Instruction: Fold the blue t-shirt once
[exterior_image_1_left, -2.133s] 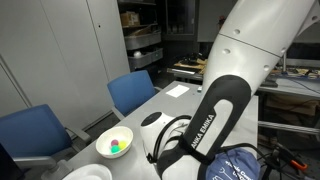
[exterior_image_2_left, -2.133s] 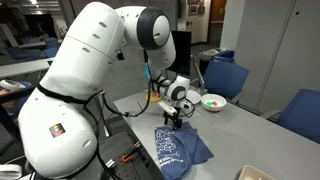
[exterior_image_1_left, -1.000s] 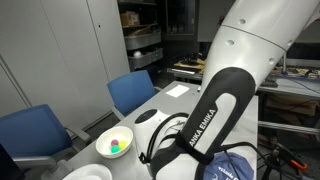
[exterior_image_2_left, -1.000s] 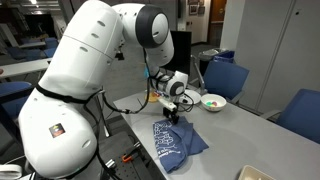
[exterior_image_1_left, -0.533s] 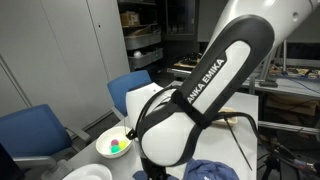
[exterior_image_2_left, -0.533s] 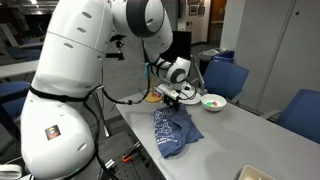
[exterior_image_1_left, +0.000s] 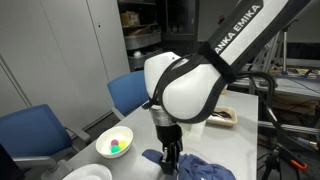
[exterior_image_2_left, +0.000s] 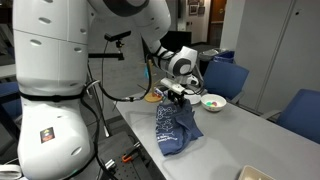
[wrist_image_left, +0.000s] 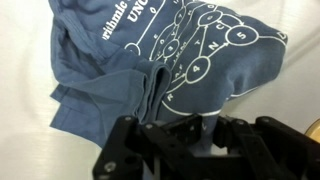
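Observation:
The t-shirt's pinched edge is raised, the rest spread on the tabletop; my gripper will carry it back over the t-shirt's flat part next and release the cloth.
The blue t-shirt (wrist_image_left: 190, 55) is dark navy cloth with pale printed lettering, lying bunched on the white table. In the wrist view its near edge is pinched between my gripper's (wrist_image_left: 203, 133) dark fingers, which are shut on the cloth. In both exterior views the gripper (exterior_image_2_left: 172, 97) (exterior_image_1_left: 170, 152) hangs low over the table with the t-shirt (exterior_image_2_left: 172, 128) draped down from it in a raised heap. Only part of the t-shirt (exterior_image_1_left: 198, 168) shows at the bottom edge of an exterior view.
A white bowl (exterior_image_1_left: 114, 142) (exterior_image_2_left: 213, 102) with small coloured balls stands beside the shirt. Blue chairs (exterior_image_1_left: 133, 92) (exterior_image_2_left: 229, 78) line the table's (exterior_image_2_left: 240, 140) far side. A flat box (exterior_image_1_left: 222, 118) lies behind the arm. Cables (exterior_image_2_left: 120, 100) hang near the arm's base.
The gripper, still shut on the cloth, has lifted and carried the shirt's edge towards the bowl side. The shirt has drawn up from lying flat into a raised heap.

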